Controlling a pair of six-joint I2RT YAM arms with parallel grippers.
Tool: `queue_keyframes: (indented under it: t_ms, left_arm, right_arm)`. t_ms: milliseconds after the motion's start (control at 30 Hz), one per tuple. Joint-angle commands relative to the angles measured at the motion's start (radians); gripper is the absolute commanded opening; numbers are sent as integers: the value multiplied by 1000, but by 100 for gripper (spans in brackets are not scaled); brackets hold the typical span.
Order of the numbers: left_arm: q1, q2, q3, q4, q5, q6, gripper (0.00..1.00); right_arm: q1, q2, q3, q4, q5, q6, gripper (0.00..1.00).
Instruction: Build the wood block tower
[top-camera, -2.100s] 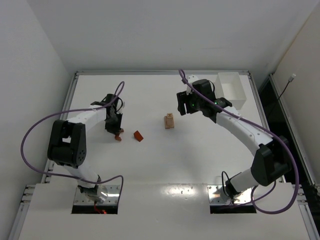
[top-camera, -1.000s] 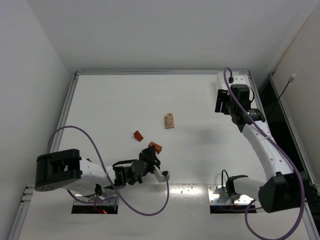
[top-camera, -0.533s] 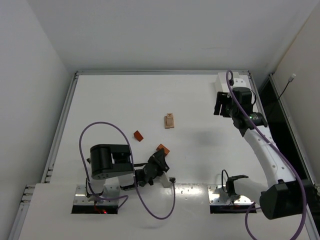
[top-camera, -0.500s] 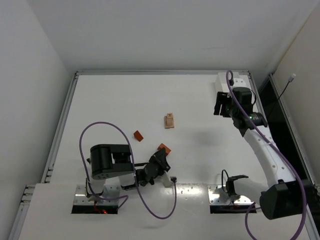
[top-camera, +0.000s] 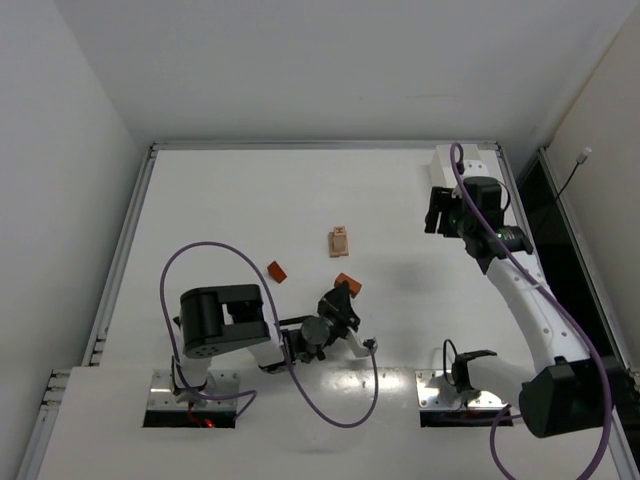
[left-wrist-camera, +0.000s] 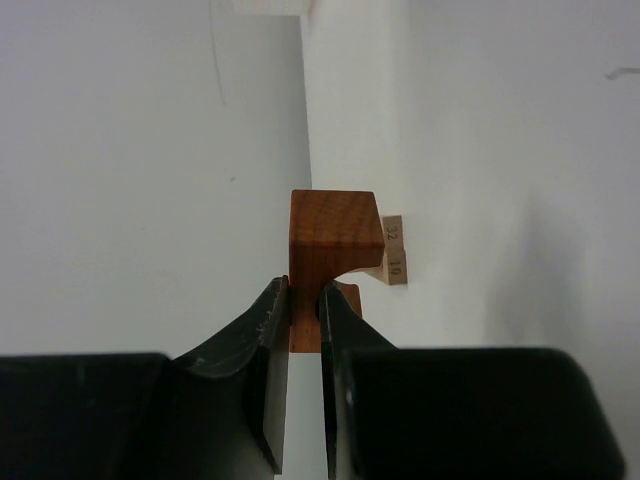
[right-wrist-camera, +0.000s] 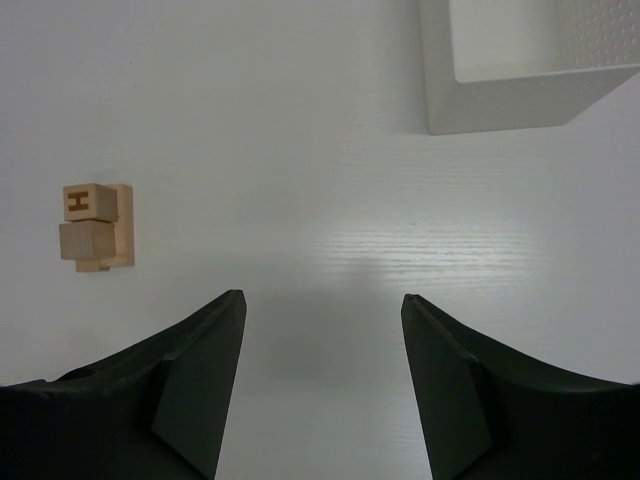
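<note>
I will lower the raised arch block with my left gripper onto the clear tabletop below it, short of the tower (top-camera: 339, 241), and let go of it there, because that spot is open.
The wood block tower (top-camera: 339, 241) is a low stack of pale tan blocks in the middle of the table; in the right wrist view the tower (right-wrist-camera: 95, 228) has a lettered cube on top. My left gripper (top-camera: 340, 298) is shut on one leg of a reddish-brown arch block (left-wrist-camera: 335, 235), held up in front and to the right of the tower. Behind the arch, the left wrist view shows a tan numbered block (left-wrist-camera: 393, 262). A reddish-brown wedge (top-camera: 276, 271) lies loose to the left. My right gripper (right-wrist-camera: 320, 310) hangs open and empty, right of the tower.
A white bin (right-wrist-camera: 520, 70) stands at the back right corner, partly hidden by the right arm in the top view. A purple cable (top-camera: 330, 405) loops from the left arm over the near edge. Raised rails border the table.
The left gripper has carried the arch block to the right and farther from the base, closer to the tower. The right arm has moved to the right.
</note>
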Motion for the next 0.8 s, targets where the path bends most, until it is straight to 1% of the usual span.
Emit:
queue_keyframes:
  t_ms: [0, 167, 367, 767]
  left_arm:
    - [9, -5, 38, 205, 1, -76, 5]
    - [18, 17, 76, 196, -10, -105, 5]
    - [18, 46, 107, 142, -20, -156, 6]
    - [36, 155, 150, 153, -11, -185, 6]
  right_arm:
    - [-3, 18, 21, 39, -23, 18, 61]
    - [-3, 36, 30, 39, -23, 18, 61]
    - [-3, 58, 39, 48, -33, 18, 59]
    - [-3, 96, 68, 57, -33, 18, 59]
